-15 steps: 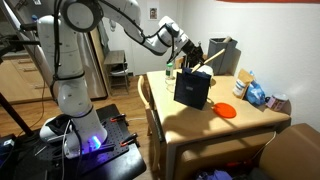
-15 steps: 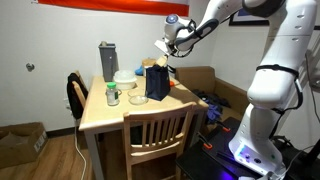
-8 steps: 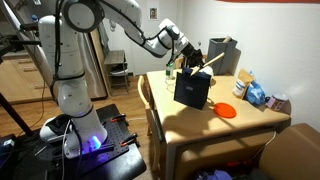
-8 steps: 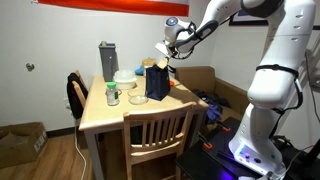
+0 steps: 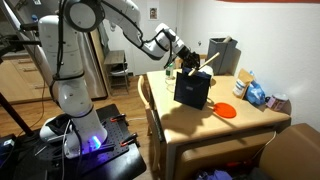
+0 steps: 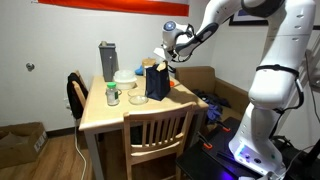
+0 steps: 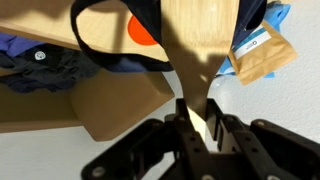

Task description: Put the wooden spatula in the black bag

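Note:
My gripper moves down to the bag's open top below it next and releases the wooden spatula there, as the spatula still slants above.
The black bag stands upright on the wooden table; it also shows in an exterior view. My gripper hangs just above the bag's open top and is shut on the wooden spatula, which slants over the opening. In the wrist view the gripper clamps the spatula's thin handle, and its pale broad blade points at the bag's dark mouth with its strap loop.
A flat orange round piece lies on the table beside the bag. A tall grey box, a jar and a bowl stand behind. A brown packet lies nearby. A wooden chair stands at the table.
The gripper with the spatula has shifted slightly, staying above the bag's top. The bag and other objects have not moved.

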You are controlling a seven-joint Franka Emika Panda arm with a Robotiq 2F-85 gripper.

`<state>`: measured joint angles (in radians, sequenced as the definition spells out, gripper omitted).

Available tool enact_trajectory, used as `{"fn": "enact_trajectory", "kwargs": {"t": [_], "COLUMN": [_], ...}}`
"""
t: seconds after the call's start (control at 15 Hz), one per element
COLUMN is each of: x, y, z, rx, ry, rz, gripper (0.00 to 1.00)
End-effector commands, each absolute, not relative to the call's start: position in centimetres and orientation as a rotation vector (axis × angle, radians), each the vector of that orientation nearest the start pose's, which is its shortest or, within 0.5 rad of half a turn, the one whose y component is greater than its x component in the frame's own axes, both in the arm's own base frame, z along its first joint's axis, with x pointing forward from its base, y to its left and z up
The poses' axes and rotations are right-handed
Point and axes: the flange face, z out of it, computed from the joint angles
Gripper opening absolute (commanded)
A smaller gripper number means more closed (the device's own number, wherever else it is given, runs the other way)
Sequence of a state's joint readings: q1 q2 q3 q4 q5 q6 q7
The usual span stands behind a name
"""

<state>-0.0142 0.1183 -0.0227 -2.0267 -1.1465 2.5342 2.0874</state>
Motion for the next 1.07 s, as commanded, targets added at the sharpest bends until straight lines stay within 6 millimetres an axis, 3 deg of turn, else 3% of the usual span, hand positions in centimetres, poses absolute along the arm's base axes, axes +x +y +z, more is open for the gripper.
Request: {"fn": "enact_trajectory", "kwargs": {"t": [0.0,0.4,0.73,1.0], "x": [59.0,58.2,58.0,58.2], "y": [1.3,5.3,5.7,5.6], "z": [42.8,41.6,40.5,38.2], "rx": [-2.440,-2.535,-2.572,-2.621], "ry": [1.695,1.580,1.562,1.545], "rz": [-1.413,-1.410,-1.412,-1.378], "gripper": [0.06,0.06,0.06,0.06]}}
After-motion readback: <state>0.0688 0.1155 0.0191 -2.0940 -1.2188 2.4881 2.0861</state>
